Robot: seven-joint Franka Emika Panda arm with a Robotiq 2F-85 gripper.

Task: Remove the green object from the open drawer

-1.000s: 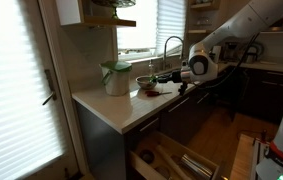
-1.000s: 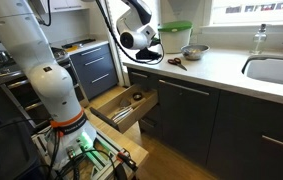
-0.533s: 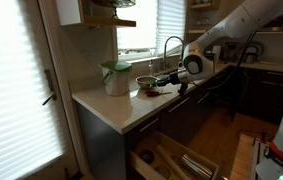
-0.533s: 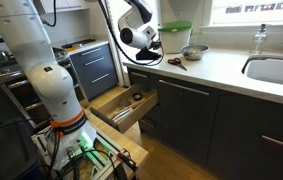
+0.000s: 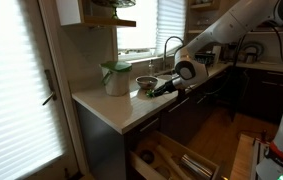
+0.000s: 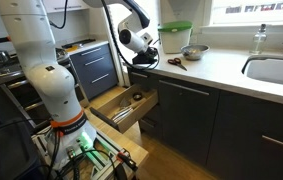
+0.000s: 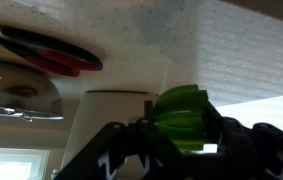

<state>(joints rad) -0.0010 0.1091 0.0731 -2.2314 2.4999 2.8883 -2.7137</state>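
I will next lower my gripper to bare countertop near the jar [image 5: 143, 99] [image 7: 173, 78] and open it. The green object is clear of the drawer and hangs above that countertop.
My gripper [image 7: 181, 130] is shut on the green object [image 7: 181, 115], a bright-green ribbed piece held between the dark fingers. In both exterior views the gripper [image 5: 161, 89] [image 6: 144, 60] is over the countertop's front edge, next to the bowl [image 5: 146, 83] and well above the open drawer [image 5: 177, 160] [image 6: 119, 106]. The drawer has a light wooden interior with utensils lying loose. The wrist view is upside down.
On the speckled countertop [image 5: 116, 108] stand a large pale jar with green trim [image 5: 116, 77] [image 6: 176, 37], a small metal bowl [image 6: 193, 51] and red-handled scissors [image 7: 51, 55] [image 6: 176, 63]. A sink and faucet [image 5: 171, 45] lie beyond.
My gripper has moved with the green object lower and further over the countertop, toward the bowl and jar. The drawer has stayed open.
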